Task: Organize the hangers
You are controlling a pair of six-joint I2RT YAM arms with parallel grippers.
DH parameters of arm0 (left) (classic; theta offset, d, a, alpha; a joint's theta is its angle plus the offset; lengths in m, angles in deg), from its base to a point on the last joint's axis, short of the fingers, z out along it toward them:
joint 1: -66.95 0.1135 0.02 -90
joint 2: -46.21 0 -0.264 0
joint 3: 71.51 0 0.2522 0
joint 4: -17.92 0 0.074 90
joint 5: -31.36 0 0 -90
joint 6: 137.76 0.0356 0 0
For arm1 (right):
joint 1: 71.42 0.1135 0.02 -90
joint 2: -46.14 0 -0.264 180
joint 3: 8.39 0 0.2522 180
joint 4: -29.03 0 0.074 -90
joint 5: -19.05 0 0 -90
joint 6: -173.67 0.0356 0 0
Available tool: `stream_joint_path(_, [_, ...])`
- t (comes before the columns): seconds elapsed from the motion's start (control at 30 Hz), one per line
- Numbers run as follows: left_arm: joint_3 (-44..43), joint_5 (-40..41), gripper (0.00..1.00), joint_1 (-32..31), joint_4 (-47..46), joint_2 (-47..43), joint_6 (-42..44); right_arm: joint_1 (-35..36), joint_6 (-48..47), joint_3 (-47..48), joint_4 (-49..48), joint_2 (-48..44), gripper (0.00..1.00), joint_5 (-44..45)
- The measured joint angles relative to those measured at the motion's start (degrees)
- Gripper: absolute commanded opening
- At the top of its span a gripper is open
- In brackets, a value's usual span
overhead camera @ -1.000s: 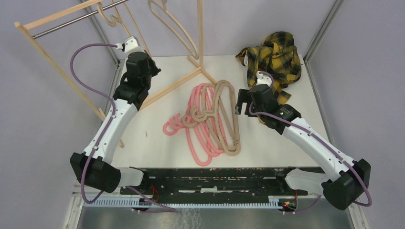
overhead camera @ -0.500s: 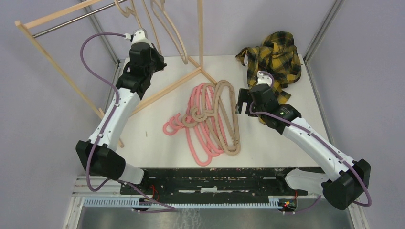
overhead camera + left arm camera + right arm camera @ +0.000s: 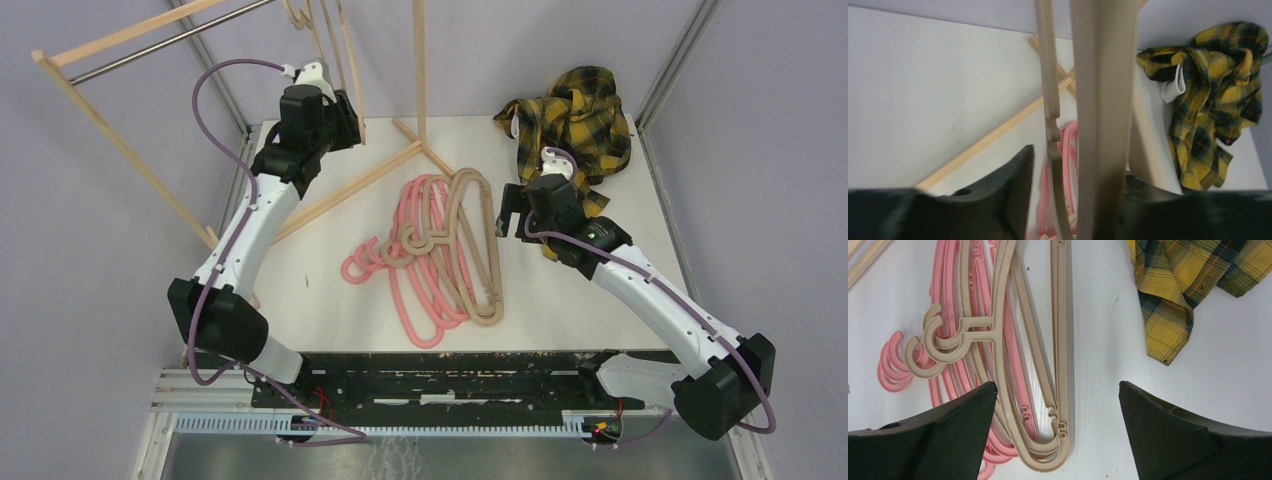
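The beige bar [image 3: 1103,110] beside the hanger's hook lies uncovered atop the hanger heap, so my right gripper should go left in the top view and down onto it next.
A heap of pink hangers [image 3: 415,290] and beige hangers [image 3: 478,250] lies mid-table. Two more beige hangers [image 3: 343,55] hang from the rack's metal rail [image 3: 170,38] at the top. My left gripper [image 3: 345,118] is raised beside their lower ends. In the left wrist view a thick beige hanger bar [image 3: 1103,110] runs between its parted fingers [image 3: 1013,190], close against the right one, with a gap on the left. My right gripper [image 3: 505,212] hovers open over the right end of the heap; beige hanger loops [image 3: 1058,390] lie below its spread fingers [image 3: 963,415].
The wooden rack [image 3: 120,140] leans over the table's back left, its upright post [image 3: 420,70] and floor bars [image 3: 350,185] behind the heap. A yellow plaid shirt [image 3: 575,115] is bunched at the back right, just behind the right gripper.
My left arm has swung right along the rail, carrying the beige hanger up next to the other one, and its jaws have parted. The right arm has stayed put.
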Motion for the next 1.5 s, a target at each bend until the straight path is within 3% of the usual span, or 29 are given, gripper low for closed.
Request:
stream_joint_path(0.1, [1.68,-2.64,0.89,0.0,-0.02,-0.72,0.57,-0.07,0.0,0.0,-0.2,0.76,1.0,-0.33])
stream_joint_path(0.17, [2.54,-3.67,1.0,0.0,0.04,-1.44,1.09,-0.07,0.0,0.0,-0.44,1.53,1.0,-0.92])
stream_joint_path(0.37, [5.88,-5.7,0.99,0.0,0.0,-6.88,2.73,-0.07,-0.63,0.0,-1.14,3.74,1.0,-2.93])
stream_joint_path(0.63, [19.89,-9.42,0.99,0.0,-3.13,-19.89,2.73,-0.07,-2.16,0.0,-4.13,11.65,1.0,-7.85])
stream_joint_path(0.83, [28.41,-10.67,0.99,0.0,-3.89,-24.2,2.71,-0.04,-2.62,0.57,-7.37,21.33,0.99,-12.0])
stream_joint_path(1.07, [34.18,-12.0,0.99,0.0,-4.79,-28.96,2.67,0.61,-2.95,4.98,-9.92,31.56,0.89,-16.2])
stream_joint_path(1.33, [42.8,-13.14,0.99,0.0,-6.49,-31.54,2.6,1.92,-2.49,9.66,-11.96,36.11,0.84,-18.32])
stream_joint_path(1.5, [45.83,-13.14,0.99,0.0,-6.32,-32.13,2.56,2.1,-2.29,16.5,-12.44,41.59,0.66,-18.23])
